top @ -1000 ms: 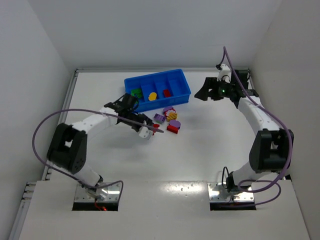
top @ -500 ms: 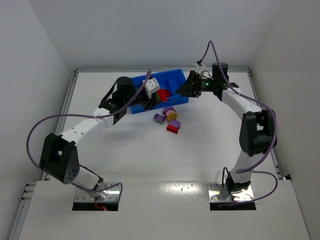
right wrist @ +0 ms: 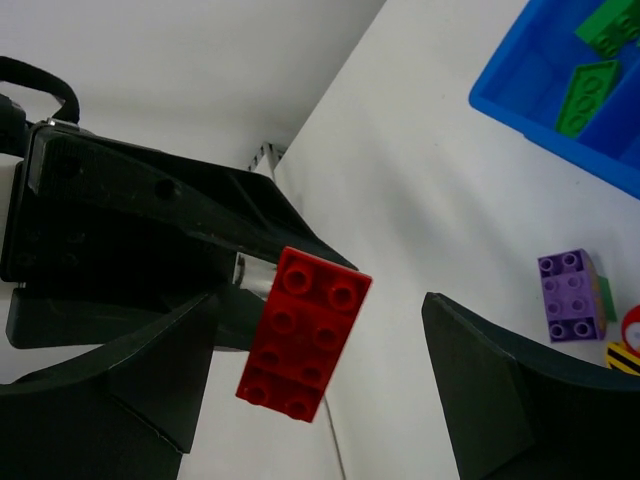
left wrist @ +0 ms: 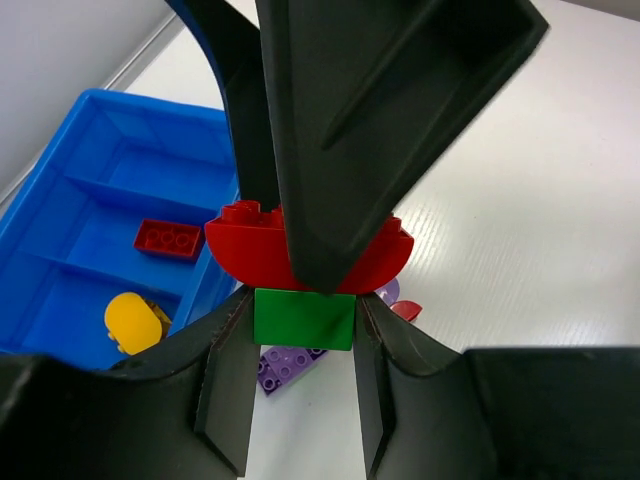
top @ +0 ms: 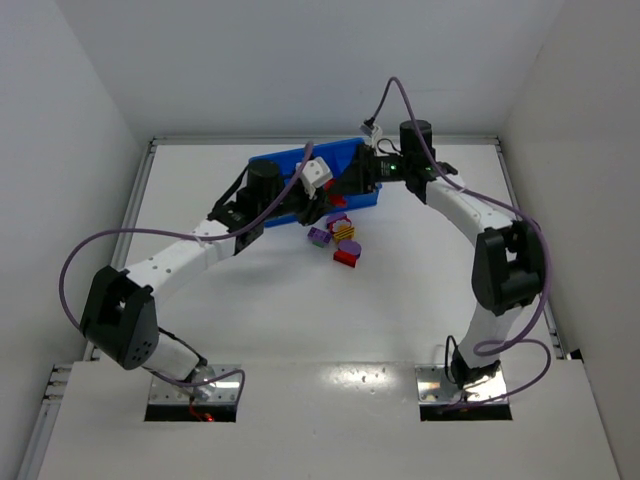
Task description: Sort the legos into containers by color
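Note:
The left gripper needs to move to its left in the top view and go down to the tray's green-brick section below it, to let green go with green.
In the left wrist view my left gripper (left wrist: 305, 322) is shut on a green lego (left wrist: 304, 318) with a red domed lego (left wrist: 245, 250) stuck on top, held over the table beside the blue tray (left wrist: 95, 110). A finger of the right gripper (left wrist: 380, 130) crosses in front of the red piece. In the right wrist view my right gripper (right wrist: 310, 385) stands open, and the studded red lego (right wrist: 303, 335) hangs between its wide-apart fingers without touching them. From above, the left gripper (top: 325, 203) and right gripper (top: 347, 185) meet at the tray's (top: 275, 160) front edge.
The tray holds a red brick (left wrist: 170, 238), a yellow piece (left wrist: 135, 320) and green bricks (right wrist: 585, 85). Loose on the table lie a purple brick (top: 319, 236), a yellow striped piece (top: 345, 230), a second purple piece (top: 349, 245) and a red brick (top: 345, 257).
My left arm lifted its brick from the table up to the tray's front edge. My right arm swung left from the far right and now brackets that brick.

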Controlling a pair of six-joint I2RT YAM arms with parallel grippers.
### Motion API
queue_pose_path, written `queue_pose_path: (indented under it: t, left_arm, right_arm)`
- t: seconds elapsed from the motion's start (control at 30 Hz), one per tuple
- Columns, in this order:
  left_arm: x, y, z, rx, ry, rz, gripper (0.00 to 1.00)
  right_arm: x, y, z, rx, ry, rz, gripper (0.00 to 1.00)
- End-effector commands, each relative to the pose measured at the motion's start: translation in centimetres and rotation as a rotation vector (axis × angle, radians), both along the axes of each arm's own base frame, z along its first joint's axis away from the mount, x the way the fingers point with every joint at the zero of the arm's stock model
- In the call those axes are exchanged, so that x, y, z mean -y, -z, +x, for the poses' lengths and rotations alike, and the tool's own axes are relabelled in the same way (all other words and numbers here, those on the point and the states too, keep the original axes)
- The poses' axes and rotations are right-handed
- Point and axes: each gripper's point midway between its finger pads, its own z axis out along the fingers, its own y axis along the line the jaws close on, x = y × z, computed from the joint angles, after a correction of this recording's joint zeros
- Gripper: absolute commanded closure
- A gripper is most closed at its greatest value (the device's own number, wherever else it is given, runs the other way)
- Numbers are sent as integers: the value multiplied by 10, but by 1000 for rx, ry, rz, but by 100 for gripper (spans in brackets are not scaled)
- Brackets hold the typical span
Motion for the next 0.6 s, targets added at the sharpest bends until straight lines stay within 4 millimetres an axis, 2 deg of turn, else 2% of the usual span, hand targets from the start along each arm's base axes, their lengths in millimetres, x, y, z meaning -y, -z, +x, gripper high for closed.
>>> queue_pose_path:
  t: [0.0,0.07,0.17,0.2,0.27,0.3,0.37,0.4,0.43,0.47,0.57]
  left_arm:
    - [1,-28,3,76,-14,-29,100]
    - [-1,-25,4,77,-20,-15,100]
    - [-2,-21,4,79,-17,-4,100]
    - [-3,-21,5,80,-28,-1,100]
    - [-5,-17,6,84,-36,13,100]
    - [-5,-17,6,84,-36,13,100]
    - [-9,-15,6,93,-49,23,100]
    - [-11,-8,6,78,-58,37,100]
    - [-17,-15,8,98,-69,34,100]
    - [-22,-2,-1,65,-67,56,100]
    - [-48,11,-2,44,-126,94,100]
  right_arm:
    - [-11,-28,-3,102,-53,42,17]
    - [-10,-25,-4,93,-53,40,19]
    - [-14,-21,-9,92,-72,40,37]
    - [-13,-22,-11,92,-72,40,50]
    - [-12,-22,-14,90,-72,40,64]
    - [-12,-18,-15,80,-72,37,76]
    - [-6,-18,-12,82,-50,32,90]
    - [-6,-18,-12,82,-50,32,97]
    - [-3,-17,-6,84,-26,25,100]
    - [2,-21,-4,93,-14,27,100]
    - [14,-24,10,123,35,21,100]
